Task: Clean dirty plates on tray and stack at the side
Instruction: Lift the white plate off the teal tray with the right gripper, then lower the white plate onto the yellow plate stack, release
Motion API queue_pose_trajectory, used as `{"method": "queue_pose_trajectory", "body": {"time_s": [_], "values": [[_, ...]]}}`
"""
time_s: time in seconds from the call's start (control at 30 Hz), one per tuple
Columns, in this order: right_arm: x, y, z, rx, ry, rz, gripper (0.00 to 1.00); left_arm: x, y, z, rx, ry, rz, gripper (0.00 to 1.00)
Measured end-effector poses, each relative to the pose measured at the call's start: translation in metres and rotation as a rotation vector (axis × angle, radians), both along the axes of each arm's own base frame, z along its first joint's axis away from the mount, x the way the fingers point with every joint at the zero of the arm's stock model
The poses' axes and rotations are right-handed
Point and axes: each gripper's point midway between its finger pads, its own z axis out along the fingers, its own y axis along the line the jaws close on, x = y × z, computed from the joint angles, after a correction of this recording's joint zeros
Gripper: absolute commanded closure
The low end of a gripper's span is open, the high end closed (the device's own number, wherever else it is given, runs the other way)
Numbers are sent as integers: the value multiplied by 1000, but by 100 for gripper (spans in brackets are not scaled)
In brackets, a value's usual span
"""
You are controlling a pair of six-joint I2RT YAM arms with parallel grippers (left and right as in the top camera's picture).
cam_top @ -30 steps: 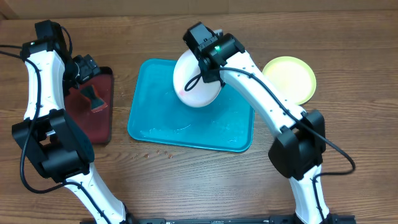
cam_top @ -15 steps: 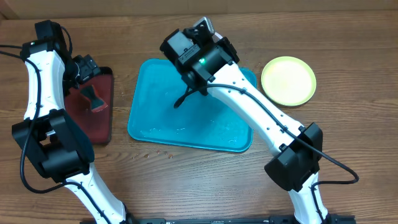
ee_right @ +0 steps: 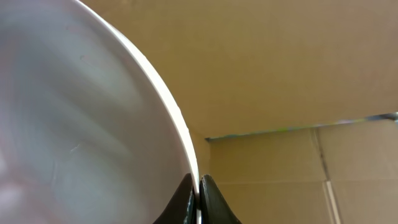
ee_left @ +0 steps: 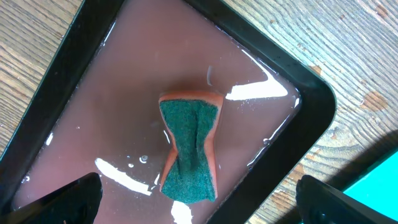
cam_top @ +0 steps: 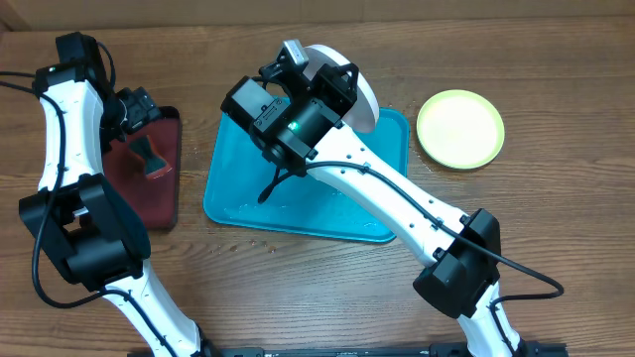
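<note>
I should move my right gripper over the yellow-green plate [cam_top: 459, 129] next, then lower it and let go there, because that plate is below the gripper and to its right in the overhead view.
My right gripper [cam_top: 332, 84] is shut on the rim of the white plate [cam_top: 365, 104] and holds it tilted in the air above the back edge of the turquoise tray [cam_top: 238, 188]. In the right wrist view the two fingertips [ee_right: 186, 194] pinch the plate's thin edge [ee_right: 180, 134]. A yellow-green plate [cam_top: 459, 129] lies on the table to the right of the tray. My left gripper [ee_left: 199, 205] hangs open above a green and orange sponge [ee_left: 189, 152] and touches nothing.
The sponge [cam_top: 149, 157] lies in a wet dark red tray with a black rim [cam_top: 169, 198] at the left. The turquoise tray's floor shows water streaks. A cardboard wall [ee_right: 292, 74] stands behind the table.
The right arm has swung leftward and its wrist has turned, carrying the white plate from over the tray's middle toward its back edge and tipping it up. The left arm is still.
</note>
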Motion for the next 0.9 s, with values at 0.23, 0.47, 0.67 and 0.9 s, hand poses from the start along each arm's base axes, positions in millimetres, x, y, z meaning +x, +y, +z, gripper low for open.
{"method": "queue_pose_trajectory", "body": {"time_s": [0.23,0.47,0.67,0.9], "values": [[4,31,-52,299,210,100,96,0,0,0,0,0,0,0],[42,-41,-97,662,386,-93,96,0,0,0,0,0,0,0],[62,-143,-123,1051,512,-331,96,0,0,0,0,0,0,0],[39,-261,-152,1324,558,-635,96,0,0,0,0,0,0,0]]}}
